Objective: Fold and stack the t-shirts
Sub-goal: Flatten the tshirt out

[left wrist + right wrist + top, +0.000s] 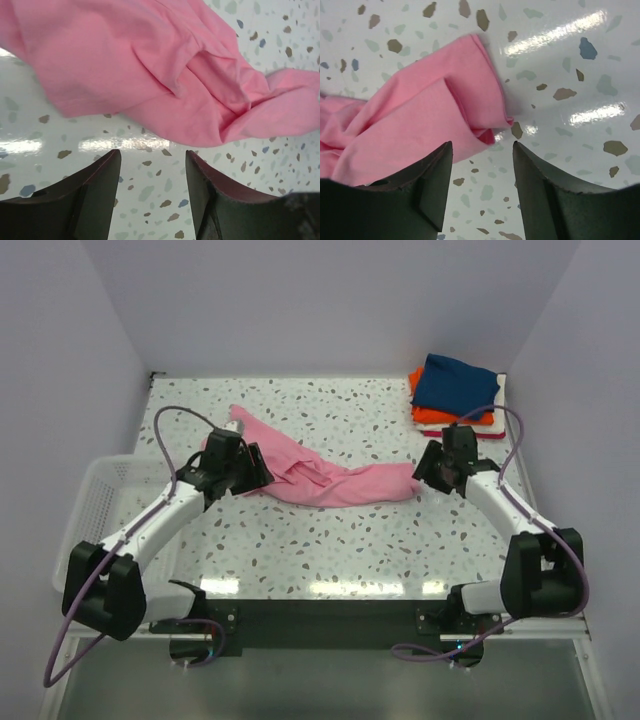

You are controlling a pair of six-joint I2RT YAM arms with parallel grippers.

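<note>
The pink cloth's near corner (244,493) (66,112) sticks out to the left in the wrist view, and my left gripper lowers and shifts over onto it next.
The light pink t-shirt (320,475) lies crumpled in a long band across the middle of the table. My left gripper (250,472) is open and empty just by its left part; in the left wrist view the pink cloth (165,70) lies just beyond the fingertips (107,165). My right gripper (432,472) is open and empty at the shirt's right end; the pink cloth corner (435,115) lies just ahead of the jaws, on the left. A folded stack with navy blue (455,385) on top, then orange (430,415), white and red, sits at the back right.
A white wire basket (95,505) stands at the table's left edge, beside the left arm. The terrazzo table (340,550) is walled on three sides. Purple cables loop off both arms.
</note>
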